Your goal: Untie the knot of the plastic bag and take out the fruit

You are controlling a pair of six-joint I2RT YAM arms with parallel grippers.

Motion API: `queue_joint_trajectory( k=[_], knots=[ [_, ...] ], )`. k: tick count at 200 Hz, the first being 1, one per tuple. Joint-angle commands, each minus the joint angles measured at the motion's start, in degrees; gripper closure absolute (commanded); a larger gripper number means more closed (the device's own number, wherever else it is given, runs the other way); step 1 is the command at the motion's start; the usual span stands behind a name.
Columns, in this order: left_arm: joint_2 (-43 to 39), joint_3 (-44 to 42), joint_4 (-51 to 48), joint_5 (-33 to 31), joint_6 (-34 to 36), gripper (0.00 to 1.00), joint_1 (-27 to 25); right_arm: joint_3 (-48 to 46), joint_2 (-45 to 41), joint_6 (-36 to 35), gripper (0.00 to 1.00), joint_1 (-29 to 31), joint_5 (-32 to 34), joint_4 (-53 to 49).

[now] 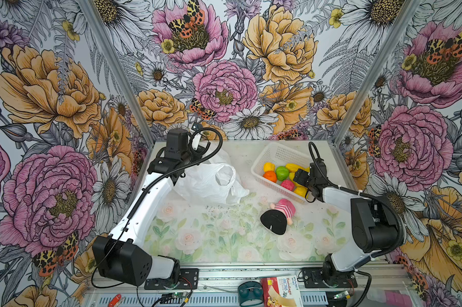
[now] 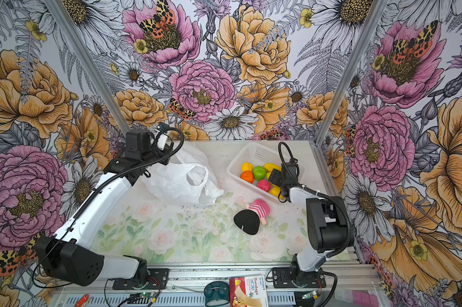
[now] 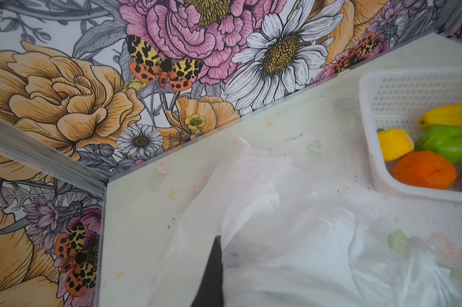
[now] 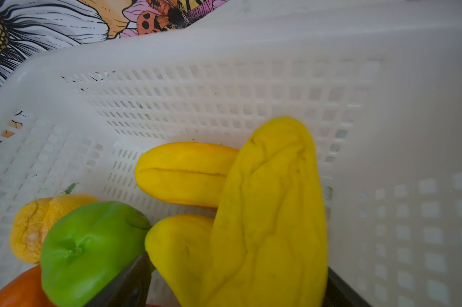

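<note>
I will move my left gripper outward toward the bag's far end (image 2: 193,150) (image 3: 248,157) and release the film, because the fruit is in the basket.
The plastic bag (image 1: 206,183) lies crumpled and white at the back left of the table. One handle loop (image 1: 225,176) hangs open, and no knot shows in any view. My left gripper (image 3: 224,255) is shut on the bag's film, and only one dark finger (image 3: 214,271) shows. Fruit lies in the white basket (image 1: 275,154): green (image 1: 282,172), orange (image 1: 270,176), pink-red (image 1: 287,185) and several yellow. My right gripper (image 4: 235,287) is inside the basket, open. A long yellow fruit (image 4: 272,212) rests between its spread fingers.
A pink-striped doll (image 1: 280,215) with black hair lies in front of the basket. Along the front rail sit a bandage box (image 1: 281,291), a teal object (image 1: 249,292) and a red-handled tool (image 1: 115,299). Flowered walls close in the back and both sides.
</note>
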Motion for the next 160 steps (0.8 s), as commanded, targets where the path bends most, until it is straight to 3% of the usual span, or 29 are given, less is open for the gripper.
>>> queue_joint_trajectory(
  k=[1,103,109,124,129,131,160],
  knots=[
    [3.2,3.8,2.4,1.0,-2.1,1.00,-0.5,-0.7,-2.0,0.3,0.10,-0.6,0.0,2.7],
    [9.1,1.5,6.3,1.6,-2.4,1.00,-2.2,-1.5,-2.4,0.3,0.10,-0.7,-0.8,3.9],
    [8.8,1.5,6.3,1.5,-2.3,0.88,-2.4,-1.5,-2.4,0.3,0.10,-0.7,-0.8,3.9],
    [7.1,1.5,6.4,0.4,-2.4,0.45,-3.3,-1.8,-2.6,0.3,0.10,-0.8,-1.0,4.3],
    [6.4,1.5,6.4,-0.4,-2.2,0.10,-3.8,-1.8,-2.7,0.3,0.09,-0.8,-1.1,4.4],
    [6.1,1.5,6.4,-0.6,-2.2,0.03,-4.1,-1.9,-2.7,0.3,0.09,-0.8,-1.1,4.4],
    [-0.6,0.0,6.5,-5.2,-1.7,0.01,-6.9,-2.7,-3.4,0.2,0.08,-0.9,-1.4,5.2]
  ],
)
